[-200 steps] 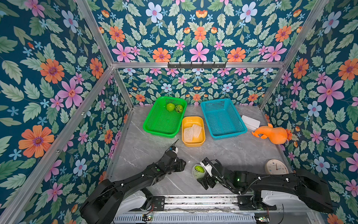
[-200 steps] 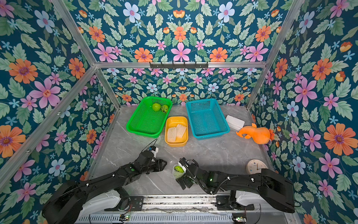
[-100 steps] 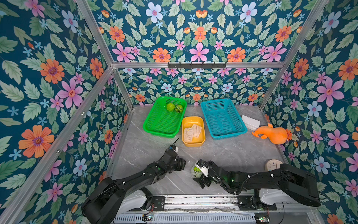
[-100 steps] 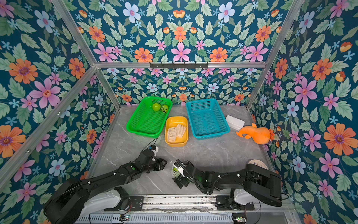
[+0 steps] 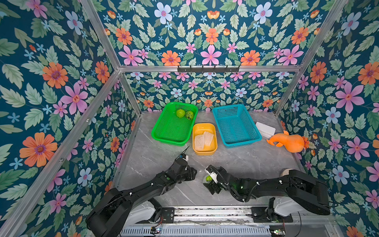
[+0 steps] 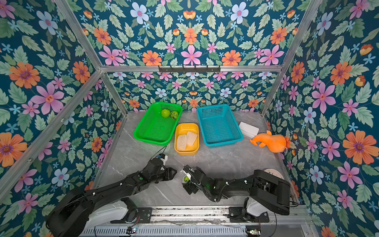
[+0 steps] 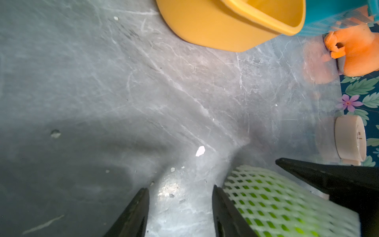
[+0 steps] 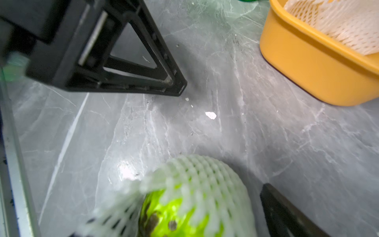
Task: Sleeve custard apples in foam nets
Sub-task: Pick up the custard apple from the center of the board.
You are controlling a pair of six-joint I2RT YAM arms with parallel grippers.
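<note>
The custard apple is already between the open fingers, so next I should close my right gripper's fingers around the netted custard apple (image 5: 208,179) (image 8: 199,195) with hardly any shift.
One custard apple (image 8: 164,213) wrapped in a white foam net (image 8: 205,176) lies on the table near the front, seen in both top views (image 5: 208,179) (image 6: 186,179). My right gripper (image 8: 176,209) straddles it with jaws open; one fingertip (image 8: 272,197) stands clear of the net. My left gripper (image 7: 179,187) is open over bare table, just left of the netted fruit (image 7: 276,201). Two bare custard apples (image 5: 180,113) (image 5: 189,115) sit in the green basket (image 5: 170,142). Two foam nets (image 5: 199,142) (image 5: 208,138) lie in the yellow tub (image 5: 205,152).
A teal basket (image 5: 242,144) stands right of the yellow tub. A white box (image 5: 265,129) and an orange gourd toy (image 5: 291,142) lie at the back right. A round white timer (image 7: 348,141) sits by the right wall, partly behind my right arm.
My right arm has folded and its gripper has shifted slightly left around the netted fruit. The left arm has not moved.
</note>
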